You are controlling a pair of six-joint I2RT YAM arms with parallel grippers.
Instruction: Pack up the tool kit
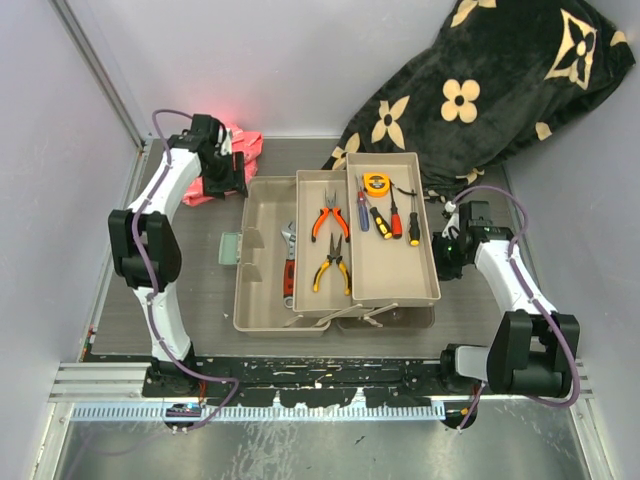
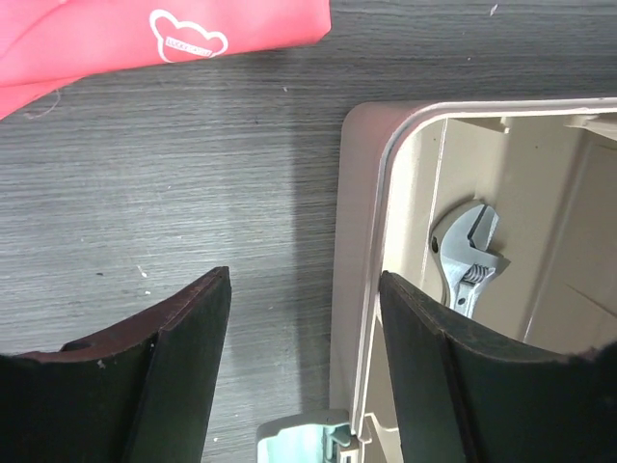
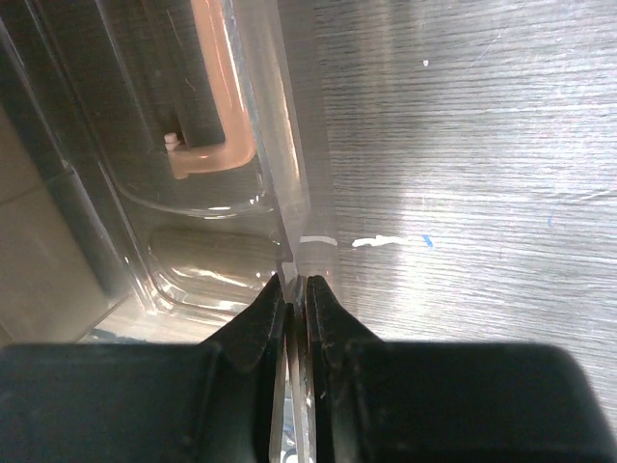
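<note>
My right gripper lifts and swings the toolbox's lid to the left in the top view next, releasing it over the toolbox's open base, which still lies uncovered.
The toolbox lies open mid-table with its beige trays spread out. The middle tray holds orange pliers and yellow pliers. The right tray holds screwdrivers and an orange tape measure. The red wrench lies in the base; its steel head shows in the left wrist view. My left gripper is open, straddling the box's rim at its far left corner. My right gripper is shut on the translucent lid's edge at the box's right side.
A black flower-patterned blanket is piled at the back right. A pink cloth lies at the back left, behind my left gripper. A pale green latch sticks out from the box's left side. Grey walls close in both sides.
</note>
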